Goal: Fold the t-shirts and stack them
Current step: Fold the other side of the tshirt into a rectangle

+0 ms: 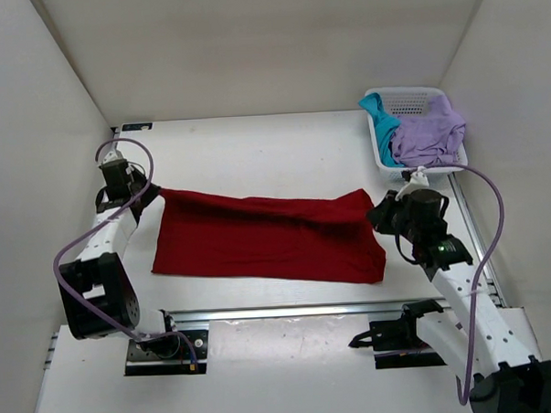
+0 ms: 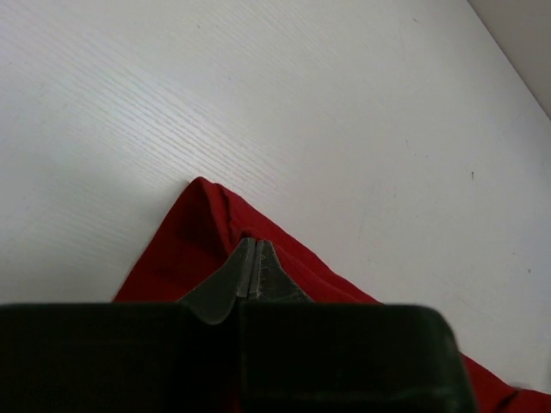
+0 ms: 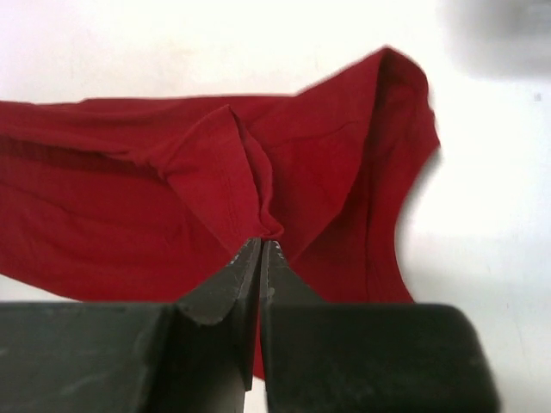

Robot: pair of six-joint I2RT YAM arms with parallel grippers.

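Note:
The shirt's held corner goes onto the middle of the adjoining short edge [image 1: 162, 231] next as my left gripper draws back and down, since the cloth there lies flat.
A deep red t-shirt [image 1: 268, 239] lies folded over into a long strip across the middle of the table. My left gripper [image 1: 150, 195] is at its far left corner, jaws shut on the cloth; the left wrist view has the fabric [image 2: 189, 241] drawn to a point around the closed gripper [image 2: 255, 243]. My right gripper [image 1: 383, 211] is at the shirt's right edge. In the right wrist view the red cloth [image 3: 129, 189] puckers into a fold right at the closed right gripper [image 3: 262, 243]. A teal t-shirt [image 1: 381, 119] and a lavender t-shirt [image 1: 428, 134] sit crumpled in the basket.
The white mesh basket [image 1: 417, 91] stands at the far right corner of the table. White walls enclose the table on the left, back and right. A metal rail [image 1: 289, 311] runs along the near edge, in front of the arm bases.

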